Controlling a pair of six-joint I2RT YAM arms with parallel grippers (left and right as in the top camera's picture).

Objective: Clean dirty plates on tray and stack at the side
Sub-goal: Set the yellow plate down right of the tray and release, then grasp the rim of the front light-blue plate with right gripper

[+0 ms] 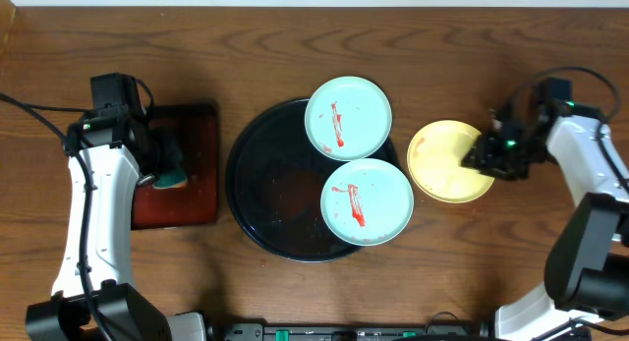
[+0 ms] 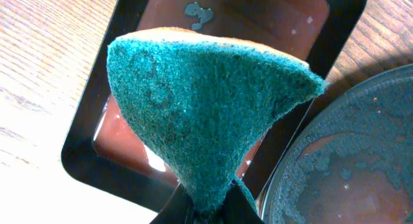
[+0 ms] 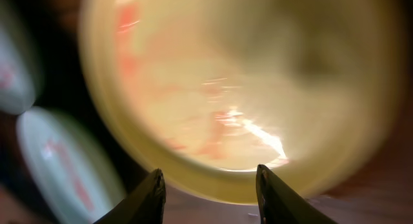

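My right gripper should move across above the yellow plate to the front blue-green plate's rim (image 1: pixel 410 191) (image 3: pixel 103 158), which sticks out past the tray, to the gripper's left in the overhead view.
Two pale blue-green plates with red streaks lie on the right side of the large round black tray (image 1: pixel 265 189), one at the back (image 1: pixel 348 117) and one at the front (image 1: pixel 367 200). The pale yellow plate (image 1: pixel 444 162) lies on the table just right of the tray. In the blurred right wrist view (image 3: pixel 232 88) it shows faint red smears. My right gripper (image 1: pixel 486 154) is open at the yellow plate's right edge, fingers (image 3: pixel 208 185) reaching over its rim. My left gripper (image 1: pixel 162 164) is shut on a green sponge (image 2: pixel 206 108) above the small rectangular tray.
The small rectangular black tray with a reddish inside (image 1: pixel 197 198) lies left of the round tray and also shows in the left wrist view (image 2: pixel 84 159). The round tray's wet, smeared floor (image 2: pixel 348 166) is close on the sponge's right.
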